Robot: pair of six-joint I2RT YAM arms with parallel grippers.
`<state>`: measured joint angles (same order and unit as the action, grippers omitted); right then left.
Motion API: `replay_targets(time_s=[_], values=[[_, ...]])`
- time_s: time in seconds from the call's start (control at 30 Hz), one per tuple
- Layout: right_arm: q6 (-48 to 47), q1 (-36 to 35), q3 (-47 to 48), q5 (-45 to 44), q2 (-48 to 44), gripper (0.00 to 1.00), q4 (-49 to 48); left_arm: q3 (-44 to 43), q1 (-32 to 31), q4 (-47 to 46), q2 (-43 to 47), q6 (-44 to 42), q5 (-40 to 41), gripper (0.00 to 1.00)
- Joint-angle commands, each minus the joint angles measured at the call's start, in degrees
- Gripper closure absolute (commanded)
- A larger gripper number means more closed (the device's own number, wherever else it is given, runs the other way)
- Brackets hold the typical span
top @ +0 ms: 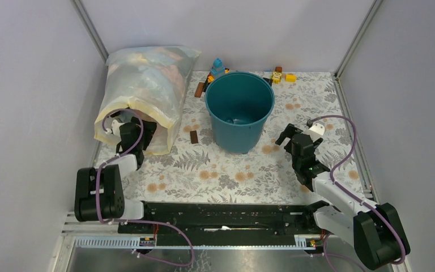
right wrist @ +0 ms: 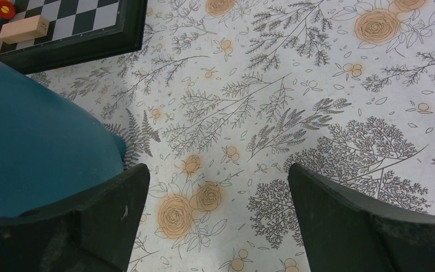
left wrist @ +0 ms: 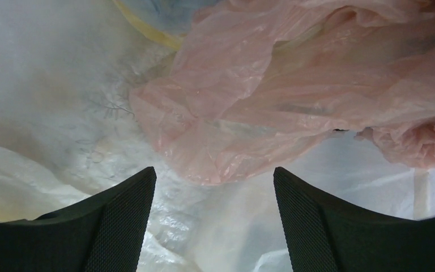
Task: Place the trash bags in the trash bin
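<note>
The pink bag's lower edge [left wrist: 216,169] is nearest the open fingers of my left gripper. I will next move that gripper slightly down onto that edge inside the sack's opening.
The teal-blue trash bin [top: 239,109] stands upright at the table's middle back; its side also shows in the right wrist view [right wrist: 34,141]. A crinkly pale-pink trash bag [left wrist: 294,85] lies inside the large yellowish-white sack [top: 144,90] on the left. My left gripper [left wrist: 212,187] is open inside the sack's mouth, its fingers just short of the pink bag, holding nothing. In the top view the left gripper [top: 126,126] sits at the sack's opening. My right gripper [top: 295,137] is open and empty, just right of the bin, above the floral cloth [right wrist: 317,85].
Small toys [top: 218,71] and blocks [top: 282,75] lie behind the bin. A dark brown block [top: 194,137] lies left of the bin's base. A checkered board [right wrist: 85,28] with a wooden block shows in the right wrist view. Walls close in the back and sides.
</note>
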<state>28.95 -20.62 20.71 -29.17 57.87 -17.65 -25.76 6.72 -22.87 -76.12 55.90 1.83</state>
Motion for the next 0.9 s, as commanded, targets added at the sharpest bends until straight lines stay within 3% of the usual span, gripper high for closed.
replay_targets(time_s=[0.0,0.1,0.17,0.27,0.33,0.37,0.47,0.7,0.87], values=[[-1.0,-0.3,0.7,1.0,0.1,0.0,-2.5,-2.6,0.2,-6.9,-5.1,4.2,-3.4,0.19],[-1.1,-0.3,0.5,1.3,0.1,0.0,-2.7,-3.4,0.1,-9.5,-8.5,5.4,-4.0,0.23],[-1.1,-0.3,0.5,1.4,0.4,0.0,-2.9,-4.4,0.2,-11.0,-11.0,5.9,-3.8,0.34],[-1.3,-0.3,1.1,2.3,0.3,0.0,-2.3,-5.7,0.3,-14.5,-14.8,6.0,-5.0,0.68],[-1.3,-0.2,0.9,2.2,0.0,0.0,-2.2,-6.3,0.3,-15.4,-16.0,6.0,-5.6,0.97],[-1.4,-0.3,0.9,2.2,-0.2,0.0,-2.1,-6.3,0.2,-15.2,-15.6,5.8,-5.4,1.0],[-1.6,-0.3,0.6,1.9,-1.2,0.0,-2.0,-5.7,-0.5,-11.9,-11.1,4.2,-4.7,1.0],[-1.9,-0.2,0.5,3.0,-1.0,0.0,-2.5,2.3,-1.6,0.3,11.8,4.2,-2.0,1.0],[-1.9,-0.3,0.4,3.3,-1.2,0.0,-2.7,2.4,-1.7,20.0,29.2,6.0,3.2,1.0]])
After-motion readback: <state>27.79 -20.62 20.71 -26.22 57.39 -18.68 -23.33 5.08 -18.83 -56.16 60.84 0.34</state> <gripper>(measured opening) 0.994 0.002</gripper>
